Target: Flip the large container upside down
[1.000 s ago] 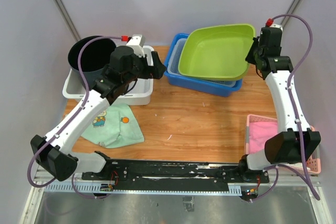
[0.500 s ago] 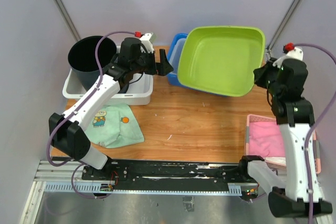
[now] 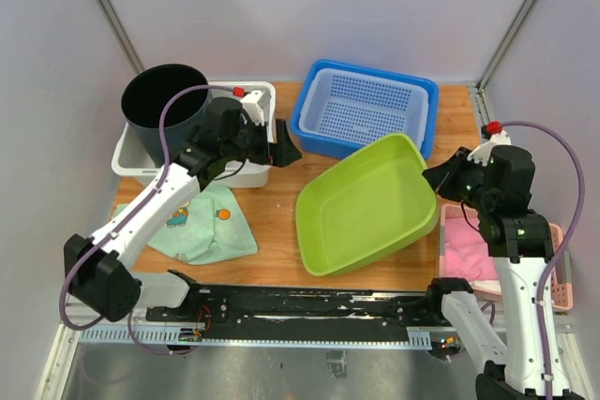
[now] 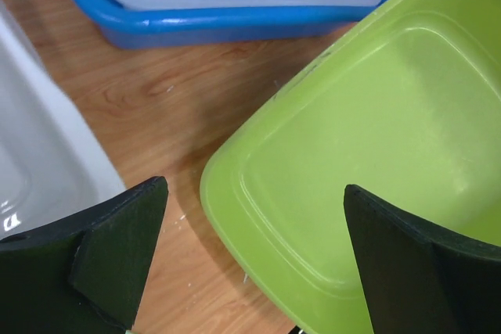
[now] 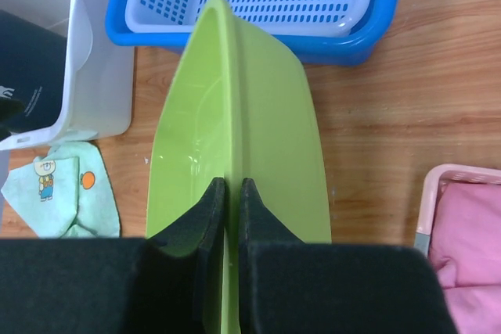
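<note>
The bare tabletop by the cloth is below the robot's right gripper and to its left in the top view. The right gripper next lowers the container's lifted rim that way and lets go of it.
The large lime-green container (image 3: 366,205) rests tilted on the wooden table, open side up, its right rim lifted. My right gripper (image 3: 437,175) is shut on that right rim; in the right wrist view the fingers (image 5: 232,193) pinch the thin green wall (image 5: 235,107) edge-on. My left gripper (image 3: 286,147) is open and empty, to the left of the container and above the table. The left wrist view shows the container's left corner (image 4: 352,162) between and beyond my spread fingertips (image 4: 125,240).
A blue basket with a white perforated liner (image 3: 366,110) stands at the back. A white bin (image 3: 141,161) holding a black bucket (image 3: 164,105) is at the back left. A green printed cloth (image 3: 202,222) lies front left. A pink basket with pink cloth (image 3: 469,245) is at the right edge.
The right gripper has carried the green container off the blue basket, forward and down onto the table. The left gripper has moved slightly down and stayed open.
</note>
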`<state>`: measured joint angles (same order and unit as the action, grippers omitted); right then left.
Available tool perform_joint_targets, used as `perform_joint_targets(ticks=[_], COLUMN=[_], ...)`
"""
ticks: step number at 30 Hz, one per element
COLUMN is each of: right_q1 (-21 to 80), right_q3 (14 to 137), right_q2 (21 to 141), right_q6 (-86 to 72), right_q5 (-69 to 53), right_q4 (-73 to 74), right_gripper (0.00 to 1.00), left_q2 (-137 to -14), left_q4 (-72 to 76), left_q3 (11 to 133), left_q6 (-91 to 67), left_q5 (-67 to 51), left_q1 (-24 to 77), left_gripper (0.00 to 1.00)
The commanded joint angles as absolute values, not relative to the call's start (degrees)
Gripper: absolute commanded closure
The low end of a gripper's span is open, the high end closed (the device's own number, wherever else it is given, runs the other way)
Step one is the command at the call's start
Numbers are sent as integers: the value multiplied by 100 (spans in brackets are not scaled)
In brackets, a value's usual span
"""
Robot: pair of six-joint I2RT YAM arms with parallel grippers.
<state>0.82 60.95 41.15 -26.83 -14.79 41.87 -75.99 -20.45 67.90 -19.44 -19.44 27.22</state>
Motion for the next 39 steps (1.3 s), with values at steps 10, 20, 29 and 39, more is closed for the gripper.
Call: perform_joint_targets(ticks=[10,20,29,39], right_q1=[44,44,1272,6352], right_q3=[4481,4147,5558,7165], right_q2=[3613,3718,4279,7606], right_q6=[-3793,-3240,-2633,-4043], right_q5=[-2430,-2003,-637,2232], right_q4=[3549,3960,4656,4312], right_gripper=[99,39,28,27], left_q2=[-6435,-6315,-5943,-6133], left_q4=[-2470,-2774,-4286,-4966], left_q3=[5912,6013,6451,7774], left_q6=[-2651,-2581,-2546,-2894], left_q5=[-513,-210,881,653], left_q1=[3572,3691,3518,2158], left_gripper=[1,1,1,1])
